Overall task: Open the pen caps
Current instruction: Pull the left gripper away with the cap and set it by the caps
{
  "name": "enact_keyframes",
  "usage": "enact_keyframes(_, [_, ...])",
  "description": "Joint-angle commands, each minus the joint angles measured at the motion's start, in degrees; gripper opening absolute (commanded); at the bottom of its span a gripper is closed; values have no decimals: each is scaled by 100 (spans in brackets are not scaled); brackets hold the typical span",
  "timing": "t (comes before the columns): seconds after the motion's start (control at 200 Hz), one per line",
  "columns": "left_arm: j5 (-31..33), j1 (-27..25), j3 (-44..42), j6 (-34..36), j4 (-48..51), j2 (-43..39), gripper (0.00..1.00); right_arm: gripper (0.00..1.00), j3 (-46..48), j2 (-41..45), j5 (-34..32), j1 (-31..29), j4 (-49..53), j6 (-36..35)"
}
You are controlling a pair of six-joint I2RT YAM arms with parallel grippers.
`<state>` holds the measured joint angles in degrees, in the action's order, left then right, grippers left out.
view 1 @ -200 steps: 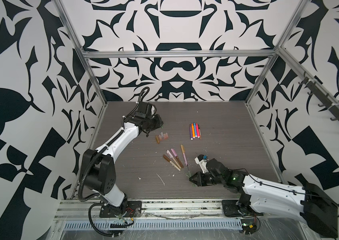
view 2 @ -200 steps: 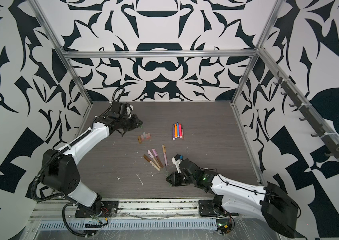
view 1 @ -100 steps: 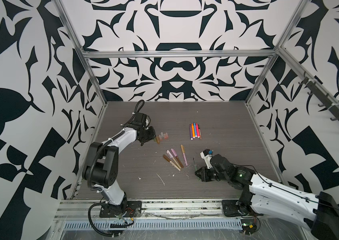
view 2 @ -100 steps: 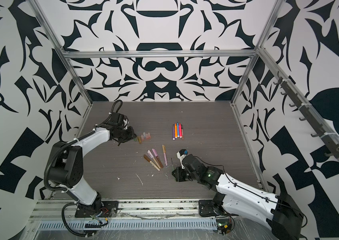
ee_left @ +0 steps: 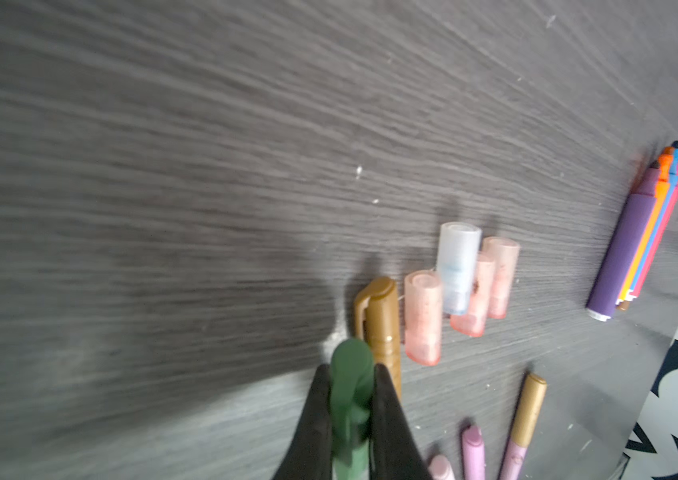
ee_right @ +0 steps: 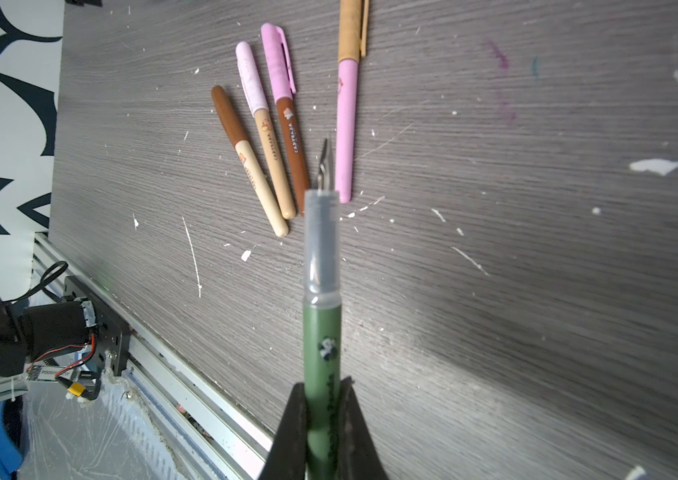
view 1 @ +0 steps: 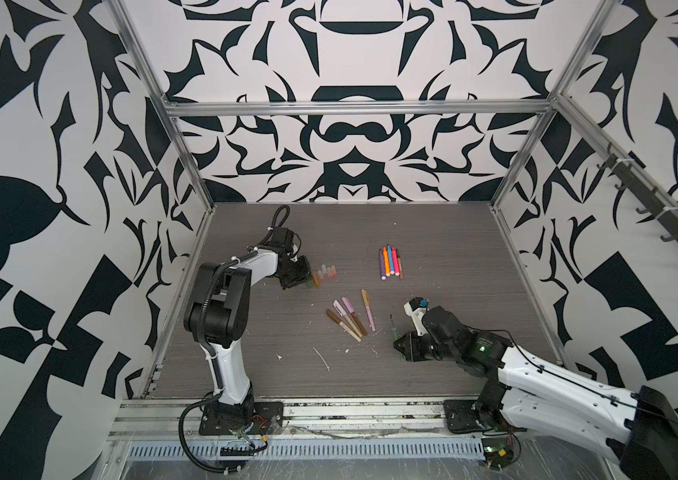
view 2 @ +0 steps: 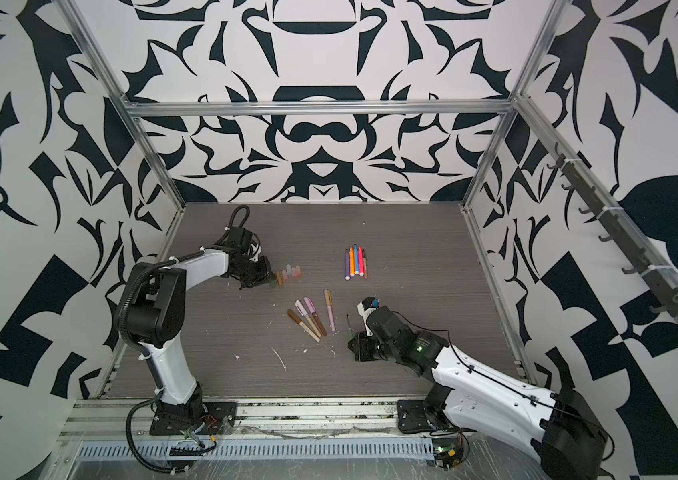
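Note:
The other uncapped pens are on the tabletop in the row with the purple and orange pens. My right gripper should next move outward, then down to the tabletop point(view 1: 411, 267) there to release the green pen.
My left gripper point(ee_left: 350, 369) is shut on a dark green pen cap point(ee_left: 352, 353), low over the table beside a row of loose pen caps point(view 1: 324, 274) point(view 2: 290, 274): a golden-brown cap point(ee_left: 381, 320), pale pink caps point(ee_left: 422, 320) and a clear cap point(ee_left: 456, 266). In both top views the left gripper point(view 1: 306, 282) point(view 2: 268, 283) sits at that row's left end. My right gripper point(ee_right: 322, 382) point(view 1: 397, 345) point(view 2: 352, 343) is shut on a green pen point(ee_right: 322, 324) whose bare nib points toward several capped pens point(ee_right: 271, 124) point(view 1: 350, 316) point(view 2: 312, 318).
Several uncapped pens point(view 1: 389, 262) point(view 2: 356, 262) point(ee_left: 636, 241), purple, orange, blue and red, lie together at the back. White flecks point(ee_right: 655, 166) dot the dark wood-grain table point(view 1: 453, 249). Patterned walls and a metal frame point(view 1: 508, 257) close in the sides.
My left gripper came forward and down with the green cap to the left end of the cap row. My right gripper shifted slightly right and back with the green pen.

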<state>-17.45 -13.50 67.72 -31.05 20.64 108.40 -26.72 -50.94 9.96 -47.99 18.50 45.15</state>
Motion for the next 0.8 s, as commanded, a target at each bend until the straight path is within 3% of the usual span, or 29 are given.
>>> enact_keyframes(0.0, [-160, 24, 143, 20, 19, 86, 14, 0, -83, 31, -63, 59, 20, -126])
enact_keyframes(0.39, [-180, 28, 35, 11, -39, 19, 24, 0, -765, 17, 35, 842, 807, -1107])
enact_keyframes(0.49, [-189, 23, 14, 11, -57, 56, 24, 0, -991, -242, 149, 1498, 848, -1571])
enact_keyframes(0.58, [-197, 28, -3, -19, -93, 77, 25, 0, -1357, -839, 645, 2319, 726, -1936])
enact_keyframes(0.795, [-276, 24, -127, -116, -137, -66, 27, 0, -1899, -2285, 1055, 3578, -380, -2023])
